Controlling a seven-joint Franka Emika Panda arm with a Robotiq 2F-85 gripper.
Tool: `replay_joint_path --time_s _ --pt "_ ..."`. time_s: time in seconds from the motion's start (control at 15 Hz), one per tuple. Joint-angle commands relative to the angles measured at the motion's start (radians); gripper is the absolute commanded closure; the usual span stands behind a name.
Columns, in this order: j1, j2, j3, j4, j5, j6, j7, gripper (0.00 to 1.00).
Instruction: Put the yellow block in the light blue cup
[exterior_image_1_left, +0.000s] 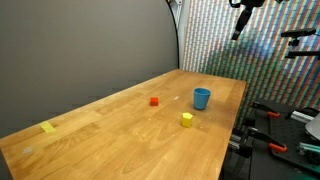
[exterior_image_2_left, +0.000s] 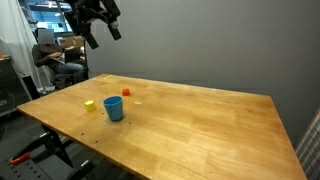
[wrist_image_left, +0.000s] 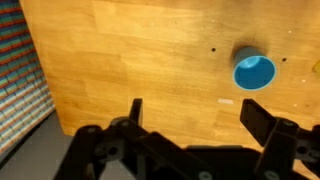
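Observation:
I will next move my gripper past the cup toward the right in the wrist view and lower its spread fingers, because the yellow block is that way, below my gripper.
The yellow block sits on the wooden table next to the light blue cup, near the table's edge. Both also show in an exterior view, block and cup. The cup stands upright, and in the wrist view I look down into its open mouth. My gripper hangs high above the table, well apart from both. Its fingers are spread wide with nothing between them. The yellow block is not clearly in the wrist view.
A small red block lies beyond the cup. A flat yellow piece lies far along the table. The table's edge and the floor show at the left in the wrist view. Clamps and gear stand beside the table.

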Motion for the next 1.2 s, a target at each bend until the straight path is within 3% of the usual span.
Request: replay_joint_path --time_s 0.0,0.33,0.53,1.13 --pt "0.124 0.178 0.071 0.001 0.107 0.117 0.078 0.00" --pt "0.287 0.456 0.166 0.067 0.293 0.174 0.135 0.00" --pt "0.337 0.607 0.206 0.119 0.360 0.243 0.124 0.00" --pt "0.325 0.968 0.244 0.208 0.339 0.519 0.064 0.00"
